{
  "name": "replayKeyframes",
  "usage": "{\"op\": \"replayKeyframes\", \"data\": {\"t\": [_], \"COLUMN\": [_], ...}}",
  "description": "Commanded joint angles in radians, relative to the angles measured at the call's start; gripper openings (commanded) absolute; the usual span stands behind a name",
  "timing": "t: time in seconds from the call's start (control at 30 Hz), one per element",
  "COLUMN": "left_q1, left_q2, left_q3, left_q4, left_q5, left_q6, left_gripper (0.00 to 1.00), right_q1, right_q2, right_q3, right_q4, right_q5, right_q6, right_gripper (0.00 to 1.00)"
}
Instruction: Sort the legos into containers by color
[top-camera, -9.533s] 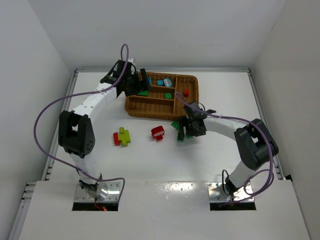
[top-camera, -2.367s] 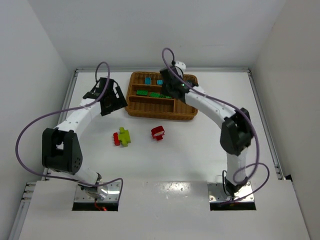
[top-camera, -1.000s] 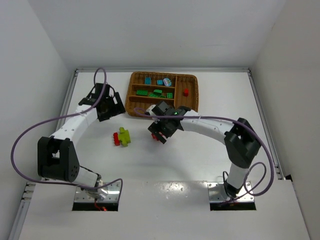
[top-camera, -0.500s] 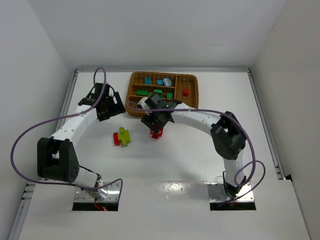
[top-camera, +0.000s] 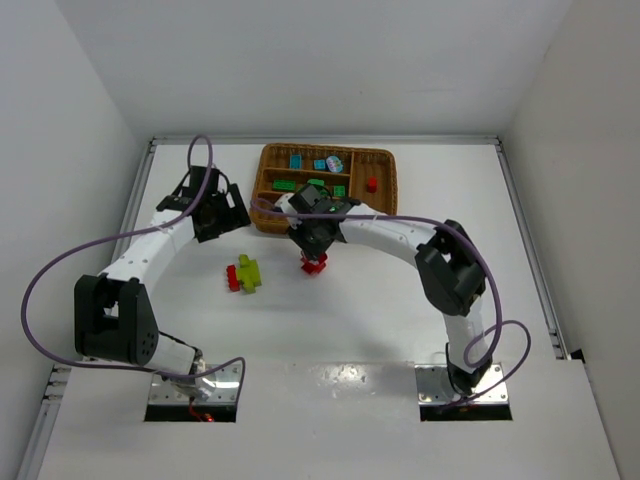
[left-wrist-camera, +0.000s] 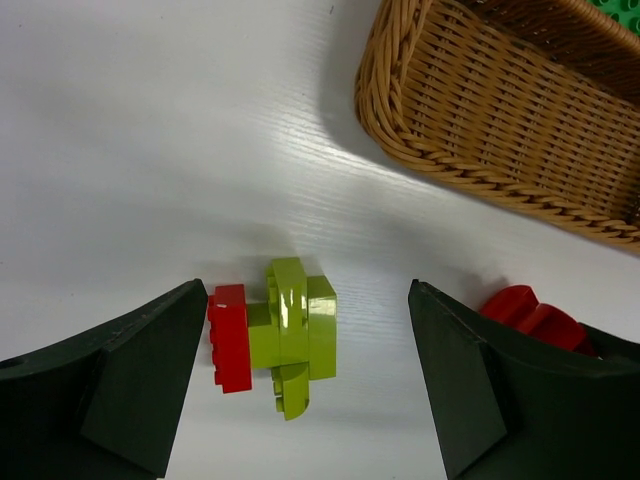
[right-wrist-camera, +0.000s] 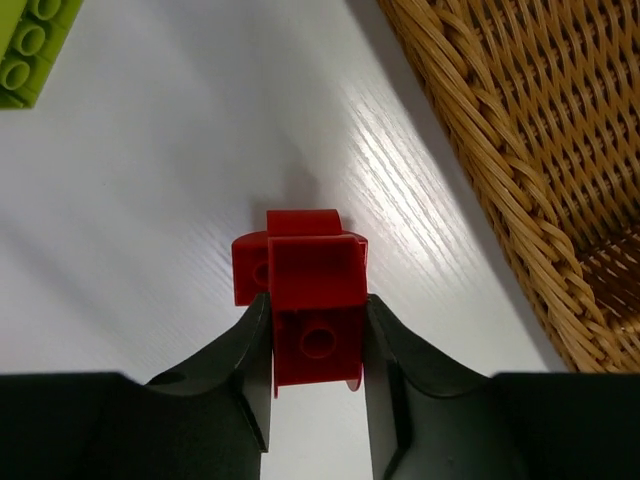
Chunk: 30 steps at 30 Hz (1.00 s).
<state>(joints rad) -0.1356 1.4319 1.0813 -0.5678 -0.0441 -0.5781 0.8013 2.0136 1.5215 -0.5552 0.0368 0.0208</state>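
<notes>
The lower part of the red lego sticks out below the robot's right gripper, so the left gripper should next swing to the right in the top view and tilt onto that part of the lego.
A red lego (right-wrist-camera: 312, 300) sits on the white table just in front of the wicker tray (top-camera: 268, 218), and my right gripper (right-wrist-camera: 316, 345) is shut on it, both pads pressed to its sides. From above the same red lego (top-camera: 314, 264) pokes out under my right gripper (top-camera: 313, 240). A lime-yellow lego (left-wrist-camera: 292, 334) joined to a small red brick (left-wrist-camera: 228, 337) lies left of it, also seen as the lime-yellow lego (top-camera: 247, 273) from above. My left gripper (left-wrist-camera: 310, 385) hangs open well above that pair. Green, blue and red legos lie in the tray's slots.
The tray's woven wall (right-wrist-camera: 520, 170) rises close on the right of the held brick. The left arm's purple cable (top-camera: 60, 260) loops out over the table's left side. Low rails (top-camera: 525, 240) edge the table.
My right gripper has come down onto the red lego and shut on it; half a second ago its jaws were still apart. The left arm has moved from over the tray to the left of it.
</notes>
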Motion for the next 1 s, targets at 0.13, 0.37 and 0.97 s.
{"op": "replayKeyframes", "data": {"t": [0.13,0.37,0.97], "left_q1": [0.011,-0.007,-0.197], "left_q2": [-0.027,0.016,0.199], "left_q3": [-0.02,-0.092,0.045], "left_q4": [0.104,0.403,0.381], "left_q5": [0.28,0.883,1.316], "left_q6": [0.099,0.142,0.371], "left_gripper": [0.88,0.91,0.91], "right_q1": [-0.095,-0.246,-0.416], "right_q2": [-0.185,-0.391,-0.423], "right_q3": [-0.079,-0.279,-0.342], "right_q4": [0.084,0.133,0.184], "right_q5": [-0.173,-0.498,-1.061], "right_q6": [0.162,0.231,0.278], "right_gripper": [0.18,0.18,0.18]}}
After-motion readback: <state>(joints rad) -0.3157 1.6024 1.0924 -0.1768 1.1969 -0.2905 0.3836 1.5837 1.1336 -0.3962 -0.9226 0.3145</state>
